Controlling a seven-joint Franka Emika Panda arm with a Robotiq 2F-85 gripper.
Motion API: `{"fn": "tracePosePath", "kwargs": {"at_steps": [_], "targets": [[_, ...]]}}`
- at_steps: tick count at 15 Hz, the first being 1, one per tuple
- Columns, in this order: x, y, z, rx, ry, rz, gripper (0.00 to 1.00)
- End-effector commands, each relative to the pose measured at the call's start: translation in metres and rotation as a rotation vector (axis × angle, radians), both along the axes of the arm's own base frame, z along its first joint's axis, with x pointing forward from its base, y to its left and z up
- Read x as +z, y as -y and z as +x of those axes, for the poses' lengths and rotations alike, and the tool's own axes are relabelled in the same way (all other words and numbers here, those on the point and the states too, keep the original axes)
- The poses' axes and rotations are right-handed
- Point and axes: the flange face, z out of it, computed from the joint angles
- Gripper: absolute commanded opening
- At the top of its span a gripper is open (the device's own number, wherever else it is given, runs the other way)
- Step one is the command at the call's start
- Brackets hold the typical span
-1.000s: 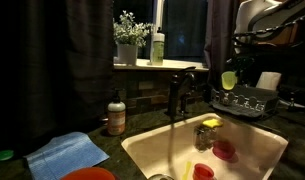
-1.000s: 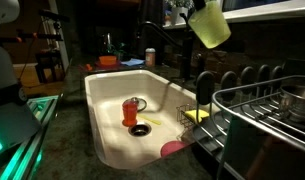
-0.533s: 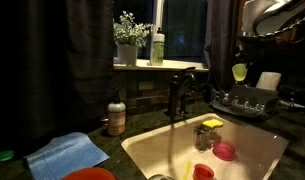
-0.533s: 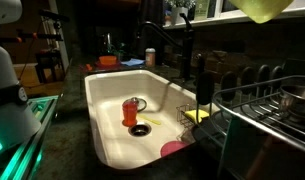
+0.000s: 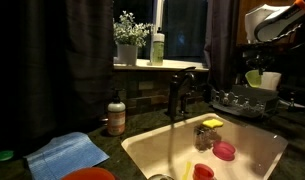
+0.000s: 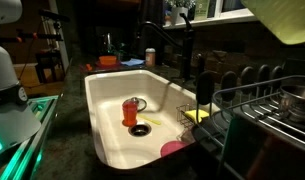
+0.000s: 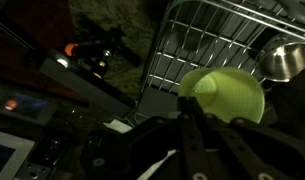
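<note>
My gripper moves down onto the open wires beside the metal bowl next. It releases the cup's rim there, because that part of the rack (image 5: pixel 242 101) stands empty.
My gripper (image 7: pixel 190 102) is shut on the rim of a yellow-green cup (image 7: pixel 230 96), its dark fingers pinched together. In an exterior view the cup (image 5: pixel 254 78) hangs under the arm at the right, just above the wire dish rack (image 5: pixel 242 101). From the opposite side the cup (image 6: pixel 288 18) fills the top right corner, above the dish rack (image 6: pixel 260 112). The wrist view looks down past the cup onto the rack's wires (image 7: pixel 197 42) and a metal bowl (image 7: pixel 285 58) in it.
A white sink (image 5: pixel 152 146) holds a yellow sponge (image 5: pixel 211 122), a pink bowl (image 5: pixel 224 151) and a red cup (image 6: pixel 130 110). The dark faucet (image 5: pixel 177 95) stands behind it. A soap bottle (image 5: pixel 116 116), blue cloth (image 5: pixel 67 153) and red plate (image 5: pixel 89 174) lie left.
The arm has carried the cup to the right, away from the sink and over the dish rack. The gripper has stayed shut on it.
</note>
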Motion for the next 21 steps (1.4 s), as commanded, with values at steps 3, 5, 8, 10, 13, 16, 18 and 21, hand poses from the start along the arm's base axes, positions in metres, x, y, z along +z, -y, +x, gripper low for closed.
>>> {"fn": "tracePosePath", "kwargs": {"at_steps": [3,5,8,10,13,16,18,21], "targets": [[-0.022,0.019,0.004,-0.091,-0.009,0.061,0.01],[-0.030,0.027,0.004,-0.124,-0.011,0.072,0.01],[-0.045,0.035,0.004,-0.149,-0.024,0.123,0.01],[-0.057,0.037,0.005,-0.185,-0.029,0.163,0.01],[-0.068,0.039,0.007,-0.206,-0.016,0.202,0.01],[-0.072,0.041,0.008,-0.220,-0.013,0.217,0.01],[-0.074,0.043,0.008,-0.241,-0.006,0.216,0.11],[-0.076,0.045,0.009,-0.258,0.000,0.210,0.43]]}}
